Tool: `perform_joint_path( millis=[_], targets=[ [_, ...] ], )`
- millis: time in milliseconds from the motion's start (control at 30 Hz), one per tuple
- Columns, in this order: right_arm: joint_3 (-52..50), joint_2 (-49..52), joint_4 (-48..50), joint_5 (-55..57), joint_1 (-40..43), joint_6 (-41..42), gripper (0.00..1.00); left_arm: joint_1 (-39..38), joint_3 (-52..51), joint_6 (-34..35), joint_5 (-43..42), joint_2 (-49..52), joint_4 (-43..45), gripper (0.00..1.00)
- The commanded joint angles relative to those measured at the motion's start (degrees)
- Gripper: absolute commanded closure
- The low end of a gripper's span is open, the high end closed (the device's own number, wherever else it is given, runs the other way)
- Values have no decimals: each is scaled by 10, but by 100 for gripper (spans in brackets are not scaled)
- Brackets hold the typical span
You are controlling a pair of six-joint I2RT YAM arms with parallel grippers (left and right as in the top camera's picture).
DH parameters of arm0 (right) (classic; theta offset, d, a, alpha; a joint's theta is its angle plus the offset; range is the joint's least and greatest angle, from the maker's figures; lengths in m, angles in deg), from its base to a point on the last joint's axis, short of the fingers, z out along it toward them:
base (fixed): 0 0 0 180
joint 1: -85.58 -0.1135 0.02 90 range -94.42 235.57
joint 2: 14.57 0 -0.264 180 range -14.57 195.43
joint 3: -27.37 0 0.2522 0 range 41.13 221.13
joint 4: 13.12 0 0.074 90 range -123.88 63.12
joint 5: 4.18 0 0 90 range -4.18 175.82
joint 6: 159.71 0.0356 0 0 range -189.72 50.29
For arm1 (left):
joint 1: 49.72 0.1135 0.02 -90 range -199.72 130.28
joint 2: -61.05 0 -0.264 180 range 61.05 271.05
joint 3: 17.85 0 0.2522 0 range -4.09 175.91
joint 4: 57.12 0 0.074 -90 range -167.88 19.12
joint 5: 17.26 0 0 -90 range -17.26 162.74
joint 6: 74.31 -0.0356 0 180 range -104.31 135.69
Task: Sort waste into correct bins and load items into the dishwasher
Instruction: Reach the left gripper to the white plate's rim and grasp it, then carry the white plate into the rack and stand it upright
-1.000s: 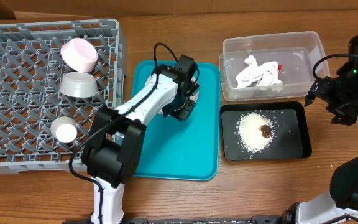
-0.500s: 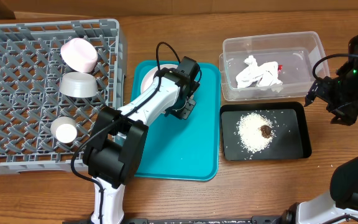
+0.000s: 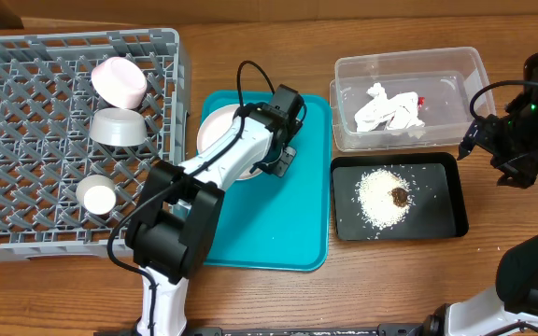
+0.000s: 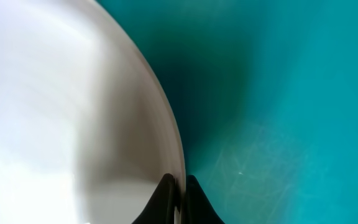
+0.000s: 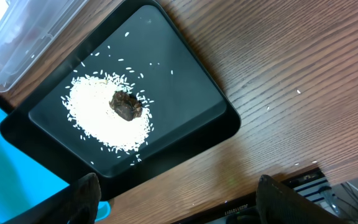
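The robot will next use its left gripper to lift the plate over the grey dish rack's edge by the teal tray, because a part of the rack beside the bowls is free.
My left gripper is shut on the rim of the round white plate, which is tilted up over the teal tray; the wrist view shows both fingers pinching the plate's edge. The grey dish rack holds the pink bowl, the grey bowl and the white cup. The clear tub holds the napkin and red wrapper. The black tray holds rice with a brown bit. My right gripper is open above the table by the black tray. Chopsticks are out of view.
The teal tray lies between the rack and the two bins. The right arm hovers at the table's right edge beside the tub and black tray.
My left gripper has closed on the white plate's rim, and the plate has shifted toward the rack side, so more of the plate shows left of the arm. The right arm has not moved.
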Motion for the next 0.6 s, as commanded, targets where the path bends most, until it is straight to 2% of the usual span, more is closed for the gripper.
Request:
perform_joint_path(
  millis=[0,333,467,567],
  targets=[
    [2,-21,1,-1,0,0,18,-3,0,19,-6,3,-11,96],
    [2,-21,0,-1,0,0,18,9,134,76,-6,-69,-94,96],
    [2,-21,0,-1,0,0,18,35,172,82,-15,-123,-101,96],
    [2,-21,0,-1,0,0,18,66,174,78,-52,-156,-101,96]
  ],
)
